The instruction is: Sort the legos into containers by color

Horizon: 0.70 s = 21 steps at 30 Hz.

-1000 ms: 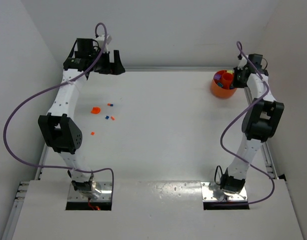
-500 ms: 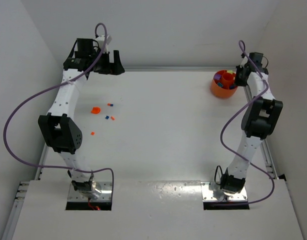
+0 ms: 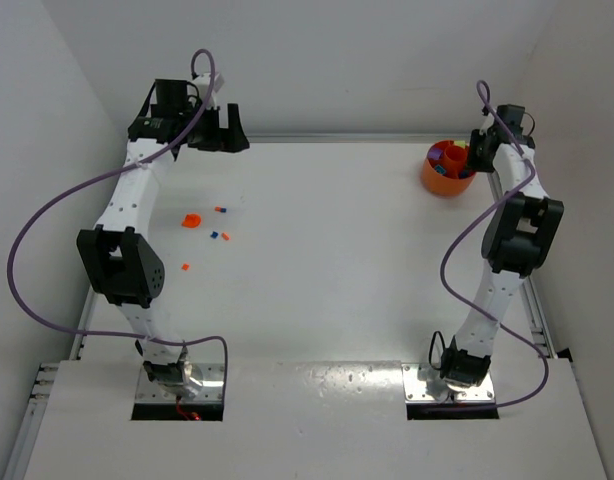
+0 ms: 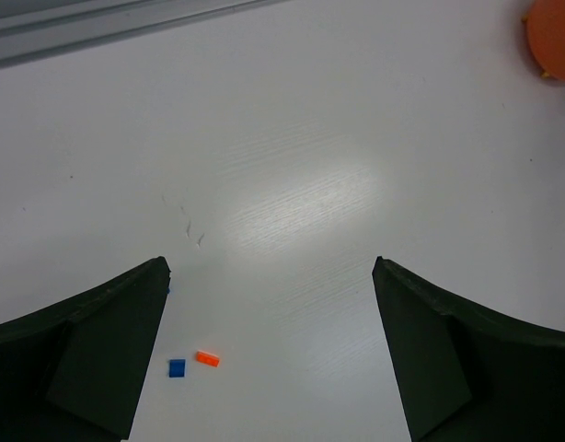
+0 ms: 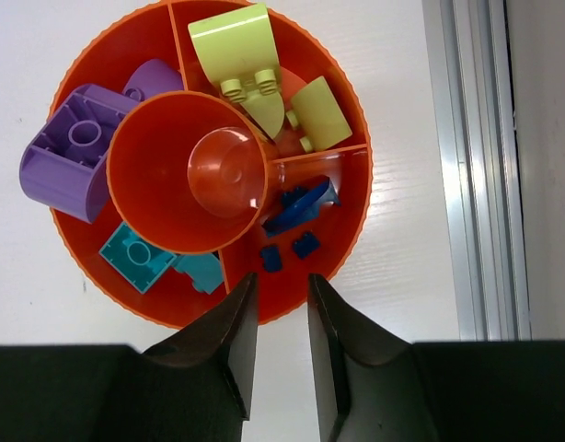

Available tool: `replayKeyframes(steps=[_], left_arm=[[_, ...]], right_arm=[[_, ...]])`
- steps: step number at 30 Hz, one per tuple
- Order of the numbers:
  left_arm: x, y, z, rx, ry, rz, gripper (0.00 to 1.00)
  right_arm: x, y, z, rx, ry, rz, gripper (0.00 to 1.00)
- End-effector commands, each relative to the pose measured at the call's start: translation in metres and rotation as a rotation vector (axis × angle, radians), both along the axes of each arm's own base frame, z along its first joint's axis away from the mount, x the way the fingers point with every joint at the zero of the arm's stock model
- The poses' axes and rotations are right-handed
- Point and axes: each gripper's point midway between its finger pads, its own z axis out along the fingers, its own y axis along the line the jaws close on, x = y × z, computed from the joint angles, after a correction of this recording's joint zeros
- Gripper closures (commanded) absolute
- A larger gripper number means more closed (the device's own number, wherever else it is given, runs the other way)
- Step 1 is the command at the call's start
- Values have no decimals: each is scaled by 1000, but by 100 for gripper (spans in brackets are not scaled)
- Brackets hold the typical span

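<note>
An orange lego [image 4: 207, 358] is close by, so next my left gripper will go back down over the blue lego nearest my base with its fingers narrowed.
The orange bowl [image 3: 445, 170] stands at the far right of the table. In the right wrist view it [image 5: 89, 239] is split into compartments around a central cone. One compartment holds small blue legos [image 5: 305, 244], the others larger purple, teal and yellow-green pieces. My right gripper [image 5: 281, 287] hangs over the bowl's near rim by the blue compartment, jaws a little apart and empty. My left gripper [image 3: 219, 128] is wide open and empty at the far left. Below it lie a blue lego [image 4: 177, 368] and an orange lego [image 4: 207, 358]. No purple-blue bowl is in view.
Several loose orange and blue legos [image 3: 213, 236] are scattered on the left of the table, with a larger orange piece [image 3: 191, 220] among them. A metal rail [image 5: 480, 166] runs along the table edge just right of the bowl.
My right gripper has shifted slightly to the right, away from the bowl's middle. The left arm and the loose legos have not moved.
</note>
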Motion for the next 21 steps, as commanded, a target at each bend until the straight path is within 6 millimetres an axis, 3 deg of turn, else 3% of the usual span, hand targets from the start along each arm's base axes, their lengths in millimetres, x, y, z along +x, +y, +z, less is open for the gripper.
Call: replayKeyframes(steps=[1,3,8,12,13,15,16,17,19,21], left_arm=[[-1,-3,-2,-6,6,-2,1],[-1,-3,-2,-6,6,-2,1],[-16,8,-3,20,0,-19,1],[-44,31,-59,131,164,0,1],[-53,39,-83,160,231,2,10],[-68,50,-105,194,296,21,19],[-82,54,-123,223,337,9,30],[-88,62,-135,262,366,24,35],[-103,70,-155,308,412,32,40],[-106,84,-164,375,429,67,42]], right_arm=[[17,-1,27,-15,-82,-6,72],[18,2,28,-6,-84,3,72],[8,24,65,8,-145,115,75],[-6,68,81,70,-173,278,75],[-11,80,93,67,-191,330,75],[-23,100,90,103,-179,399,75],[-32,112,90,105,-172,442,75],[-36,115,90,106,-171,459,75],[-43,128,79,105,-145,498,75],[-45,136,81,112,-149,516,75]])
